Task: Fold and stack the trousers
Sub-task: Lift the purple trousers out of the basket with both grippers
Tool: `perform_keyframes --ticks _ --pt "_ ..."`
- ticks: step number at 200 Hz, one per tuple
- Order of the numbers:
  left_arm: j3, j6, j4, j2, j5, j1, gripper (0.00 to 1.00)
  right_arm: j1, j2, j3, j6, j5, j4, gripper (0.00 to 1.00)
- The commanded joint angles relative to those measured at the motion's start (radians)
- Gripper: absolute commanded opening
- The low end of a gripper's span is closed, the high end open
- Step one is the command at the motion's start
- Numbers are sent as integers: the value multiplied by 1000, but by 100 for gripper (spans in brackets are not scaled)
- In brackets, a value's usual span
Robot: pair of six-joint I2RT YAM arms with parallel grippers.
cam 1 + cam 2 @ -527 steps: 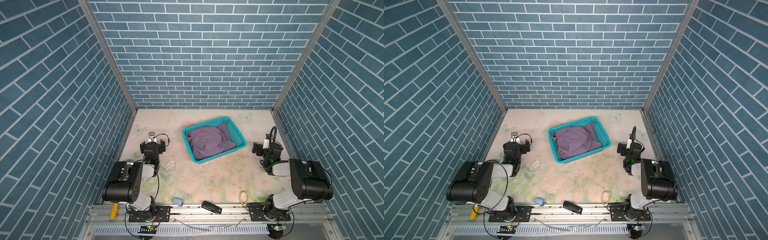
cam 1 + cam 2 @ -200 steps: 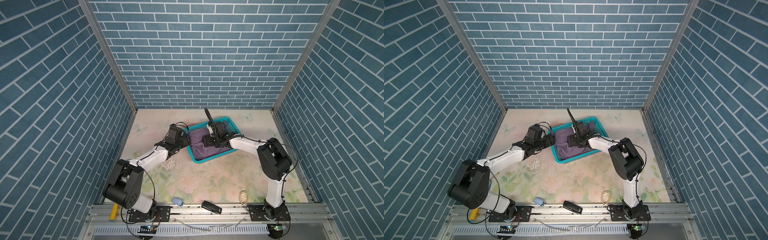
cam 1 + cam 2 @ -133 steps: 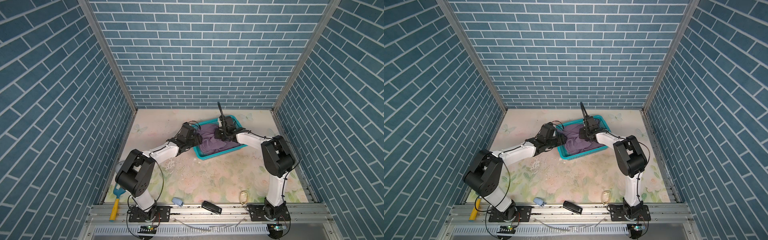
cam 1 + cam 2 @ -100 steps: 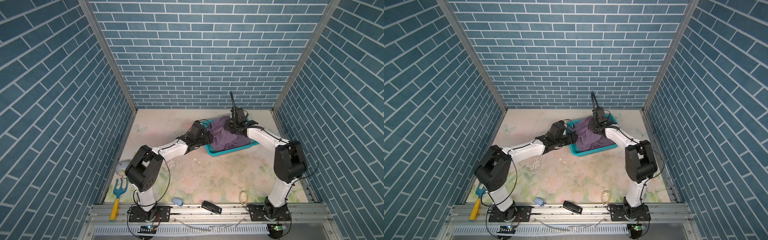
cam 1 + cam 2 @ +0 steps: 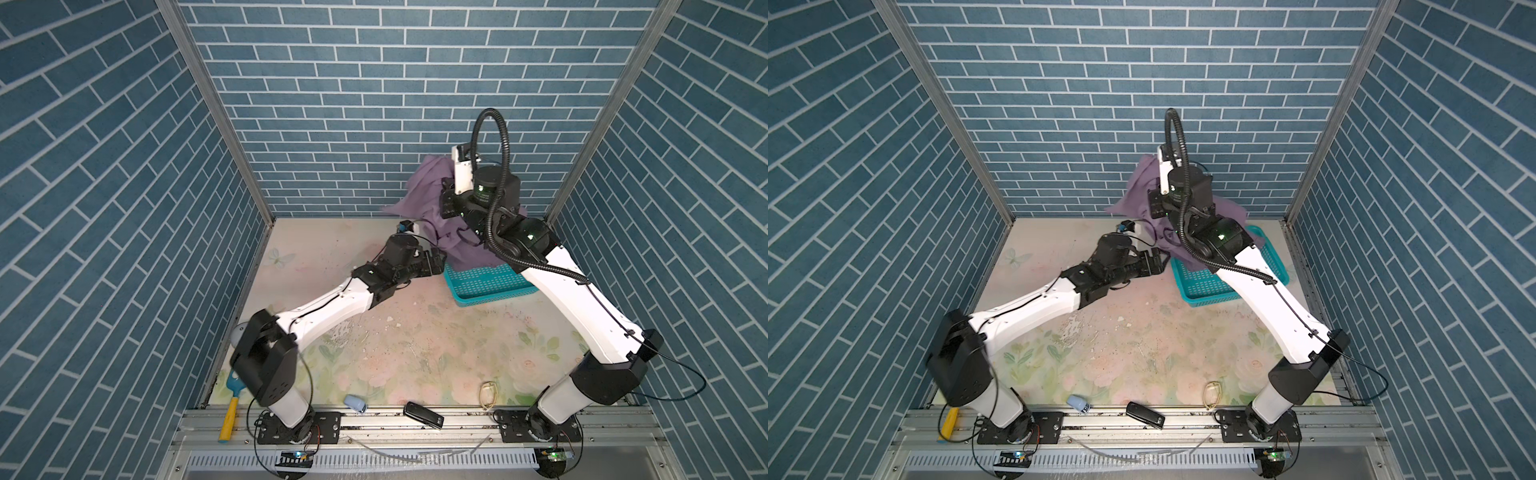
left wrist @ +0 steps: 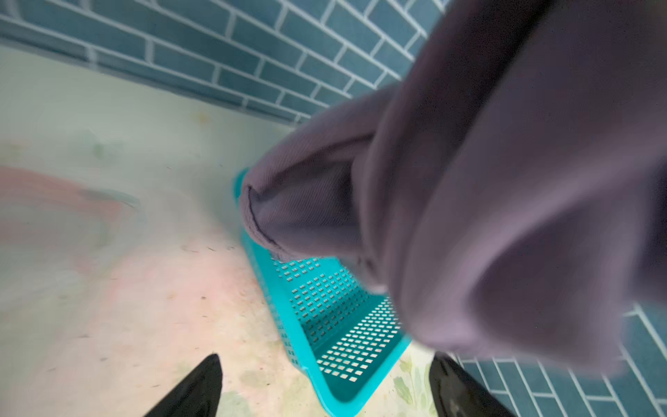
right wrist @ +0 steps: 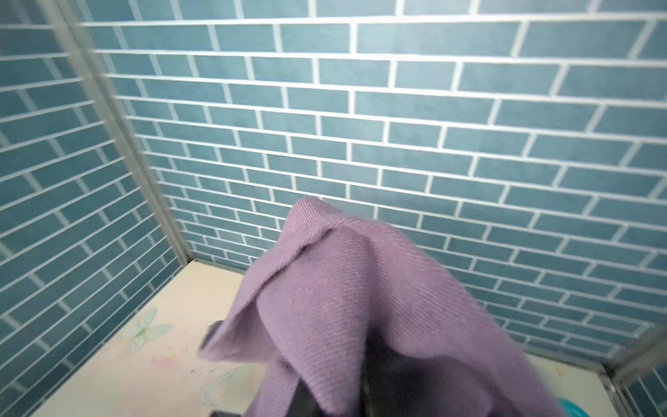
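I should next move my right gripper down and sideways off the teal basket, over the bare tabletop beside the basket, to release the trousers, because there is space free of cloth there.
The purple trousers hang in a bunch above the teal basket, their lower folds still trailing into it. My right gripper is raised near the back wall and shut on the trousers; the cloth drapes over its jaws and hides them. My left gripper sits low at the basket's left end, open. In the left wrist view its black fingers stand wide apart with nothing between them, the basket's corner lies just ahead and the trousers hang above.
Brick walls close in the back and both sides; the basket is near the back right corner. Along the front edge lie a yellow-handled tool, a small blue object, a black device and a loop of band.
The right gripper closed on the trousers and lifted them up out of the basket. The basket slid toward the back right. The left gripper followed it and opened wider.
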Motion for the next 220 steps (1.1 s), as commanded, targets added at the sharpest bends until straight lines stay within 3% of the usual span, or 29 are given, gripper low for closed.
perform_keyframes --ticks 1,16,32,62,67,87,96,105,137,171,195,220 --pt "-102 -12 -107 -181 -203 69 93 116 103 88 -230 54 47 0" --pt "-197 -30 -126 -327 -310 108 95 163 184 144 -245 41 24 0" --pt "-274 -23 -123 -446 -416 124 97 172 258 182 -181 -3 -18 0" --pt "-320 -45 -197 -490 -477 140 98 167 362 172 -59 -52 -60 1" --pt "-323 -52 -208 -485 -474 141 98 165 379 176 -36 -67 -80 8" --pt "-334 -70 -216 -455 -443 144 99 140 420 190 69 -137 -191 59" --pt "-333 -73 -211 -437 -425 144 99 124 418 182 112 -172 -230 73" --pt "-326 -73 -206 -415 -402 142 99 102 395 149 152 -210 -251 80" --pt "-249 -78 -208 -261 -295 124 99 -13 179 -150 308 -275 -171 86" --pt "-114 8 -171 -60 -175 14 99 -197 -92 -499 479 -304 -81 86" --pt "6 93 -158 69 -4 -38 99 -306 -234 -650 581 -292 -108 89" --pt "119 188 -215 176 97 -93 99 -414 -324 -757 676 -367 -138 97"
